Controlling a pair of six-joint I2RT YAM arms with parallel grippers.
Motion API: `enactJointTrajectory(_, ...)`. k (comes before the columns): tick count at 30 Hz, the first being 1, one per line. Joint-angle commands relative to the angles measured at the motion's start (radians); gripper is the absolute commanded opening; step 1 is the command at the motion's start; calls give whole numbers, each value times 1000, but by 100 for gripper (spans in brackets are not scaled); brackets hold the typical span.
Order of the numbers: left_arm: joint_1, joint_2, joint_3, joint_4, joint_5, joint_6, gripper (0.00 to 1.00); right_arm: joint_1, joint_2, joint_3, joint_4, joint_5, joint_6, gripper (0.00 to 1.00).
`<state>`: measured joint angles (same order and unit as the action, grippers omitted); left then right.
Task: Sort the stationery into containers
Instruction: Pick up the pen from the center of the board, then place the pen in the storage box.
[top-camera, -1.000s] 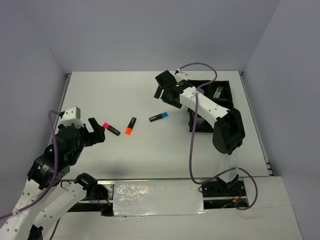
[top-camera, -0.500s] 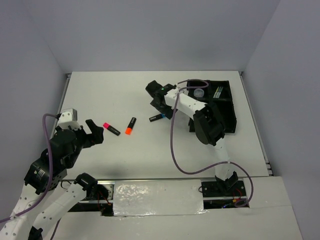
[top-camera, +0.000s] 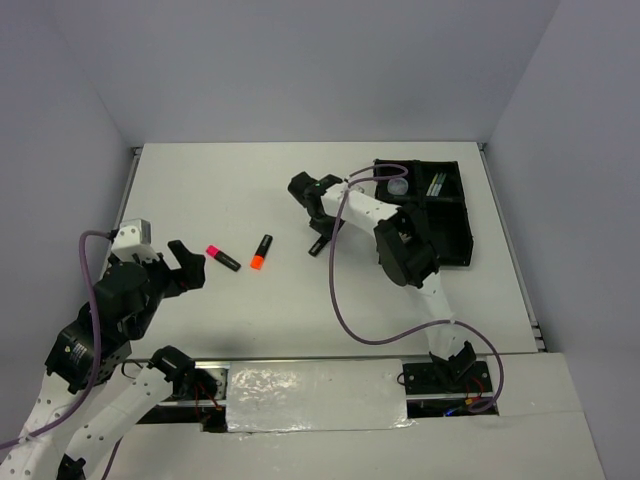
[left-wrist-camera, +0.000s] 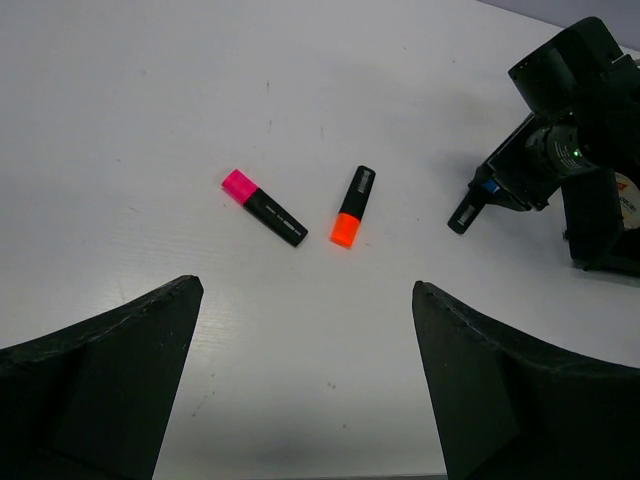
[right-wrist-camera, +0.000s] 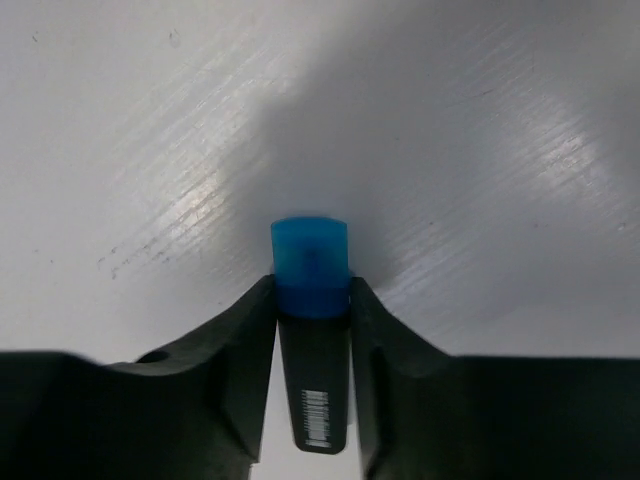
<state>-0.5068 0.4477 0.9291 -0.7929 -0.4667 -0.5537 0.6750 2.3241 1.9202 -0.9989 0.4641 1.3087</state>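
Note:
I will next lift my right gripper toward the right in the top view, over the tray's near section (top-camera: 455, 236), and let go of the blue marker there, because that section looks empty.
My right gripper (right-wrist-camera: 311, 292) is shut on the blue marker (right-wrist-camera: 311, 262), its fingertips (right-wrist-camera: 258, 305) pressing both sides just below the blue cap. From above, the right gripper (top-camera: 318, 222) sits mid-table with the blue marker's black end (top-camera: 320, 244) sticking out towards the front. The pink marker (top-camera: 222, 257) and the orange marker (top-camera: 260, 251) lie loose to its left. Held above the table before the pink marker (left-wrist-camera: 263, 207) and orange marker (left-wrist-camera: 351, 192), my left gripper (left-wrist-camera: 307, 288) is open and holds nothing. The black tray (top-camera: 455, 235) stands at the right.
The tray's far compartments hold a small clear pot (top-camera: 398, 186) and thin pale sticks (top-camera: 437, 184). The right arm's purple cable (top-camera: 335, 290) loops over the table in front of the tray. Grey walls close off the table's far side.
My right gripper swung left from beside the tray, came down over the blue marker and shut on it; the marker now points front to back. The left arm barely moved.

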Motion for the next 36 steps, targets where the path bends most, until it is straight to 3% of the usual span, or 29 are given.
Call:
enactJointTrajectory(1, -4, -12, 8, 17, -21, -9, 99, 18, -28, -100, 19, -42, -35, 33)
enactJointTrajectory(2, -4, -23, 7, 20, -26, -11, 99, 20, -38, -119, 43, -57, -45, 12)
enactJointTrajectory(3, -4, -27, 5, 20, -26, -11, 99, 20, -49, -137, 48, -64, -46, 3)
enactJointTrajectory(4, -4, -30, 5, 21, -27, -11, 99, 20, -69, -165, 51, -68, -52, 0)
enactJointTrajectory(7, -4, -32, 5, 17, -30, -12, 99, 21, -127, -275, 198, -128, -159, 0)
enactJointTrajectory(8, -6, -30, 5, 18, -29, -11, 99, 21, -196, -315, 353, -166, -208, 0)
enactJointTrajectory(11, -4, -18, 5, 21, -21, -8, 99, 21, -386, -458, 585, -263, -412, 0)
enactJointTrajectory(13, -4, -12, 5, 20, -18, -8, 99, 17, -489, -519, 621, -265, -561, 0)
enactJointTrajectory(16, -7, -10, 7, 17, -21, -11, 99, -26, -672, -552, 568, -190, -736, 1)
enactJointTrajectory(19, -7, -18, 4, 17, -26, -14, 99, -179, -773, -567, 374, -183, -801, 1)
enactJointTrajectory(20, -7, -18, 5, 17, -26, -14, 99, -281, -790, -576, 353, -194, -827, 1)
enactJointTrajectory(24, -7, -12, 2, 21, -21, -11, 99, -498, -864, -639, 312, -197, -893, 2)
enactJointTrajectory(28, -6, 20, 5, 23, -7, -6, 99, -633, -882, -688, 342, -231, -898, 4)
enactJointTrajectory(36, -6, 26, 4, 26, -4, -3, 99, -732, -749, -630, 335, -217, -887, 5)
